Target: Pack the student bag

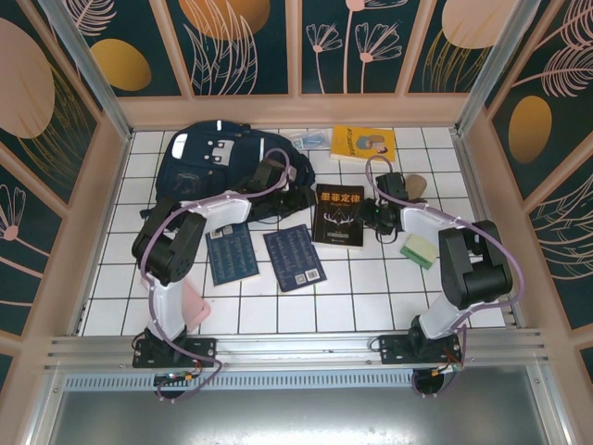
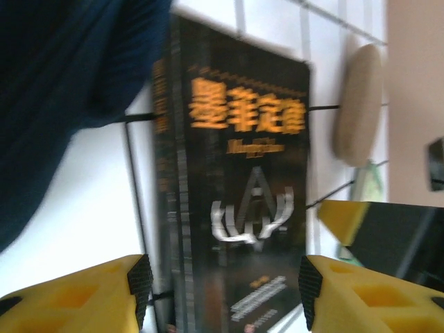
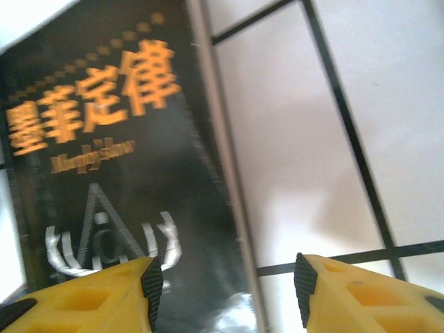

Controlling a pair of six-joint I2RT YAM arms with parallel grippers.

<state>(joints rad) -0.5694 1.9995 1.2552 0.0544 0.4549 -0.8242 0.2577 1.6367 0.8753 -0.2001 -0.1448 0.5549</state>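
Observation:
My left gripper should come down onto the book's spine (image 1: 316, 217) next, with one finger on each side, because bare tile shows between the bag (image 1: 211, 159) and that spine.
The student bag (image 1: 211, 159), a large navy backpack, lies at the back left of the tiled table; its blue fabric (image 2: 62, 90) is at the left of the left wrist view. A black book with orange characters (image 1: 340, 216) lies flat right of it. My left gripper (image 1: 298, 199) hovers at the book's left side, open, with the book (image 2: 236, 201) showing between its pads (image 2: 220, 291). My right gripper (image 1: 373, 215) is at the book's right edge, open (image 3: 225, 288), one finger over the cover (image 3: 104, 173) and the other over white tile.
Two dark blue booklets (image 1: 232, 255) (image 1: 294, 257) lie in front of the bag. A yellow book (image 1: 363, 142) sits at the back, a beige oval object (image 1: 414, 185) by the right arm, a green-yellow pad (image 1: 419, 248) and a pink item (image 1: 195, 301) nearer.

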